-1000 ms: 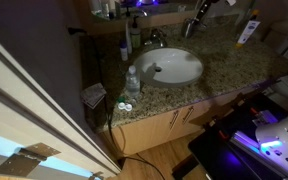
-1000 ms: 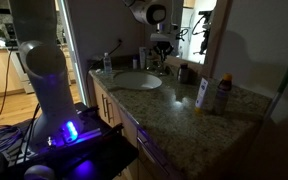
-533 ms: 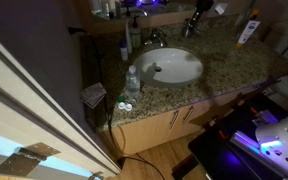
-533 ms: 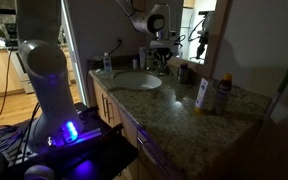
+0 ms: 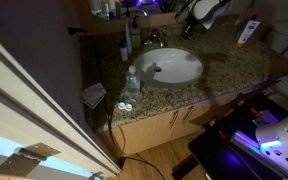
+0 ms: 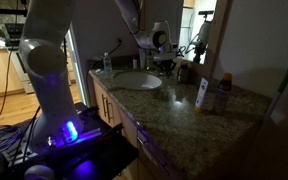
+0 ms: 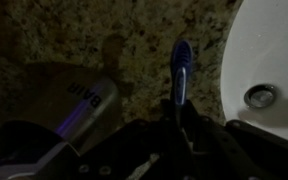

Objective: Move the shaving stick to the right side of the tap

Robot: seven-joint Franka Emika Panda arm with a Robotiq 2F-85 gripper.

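Next, my gripper lowers the blue shaving stick onto the open granite (image 5: 191, 41) (image 7: 185, 69) beside the white basin, as the stick is already past the tap.
In the wrist view my gripper (image 7: 178, 108) is shut on the blue shaving stick (image 7: 180, 65), which points away from me above the speckled granite counter (image 7: 74, 40). The white basin (image 7: 276, 45) lies just to its right. In an exterior view the gripper (image 5: 190, 13) is raised over the back of the counter, right of the small chrome tap (image 5: 156, 40) behind the oval basin (image 5: 170, 67). In another exterior view the gripper (image 6: 165, 52) hangs behind the basin (image 6: 136, 81). The stick is too small to make out in both exterior views.
A clear plastic bottle (image 5: 132, 80) stands at the basin's left front. A white bottle (image 5: 246, 32) stands at the counter's right. A white tube (image 6: 202, 93) and a can (image 6: 222, 93) stand on the near counter. A silver-grey metal cup stands under the wrist.
The gripper has come down and moved toward the back of the counter with the shaving stick in it. Nothing on the counter has moved.
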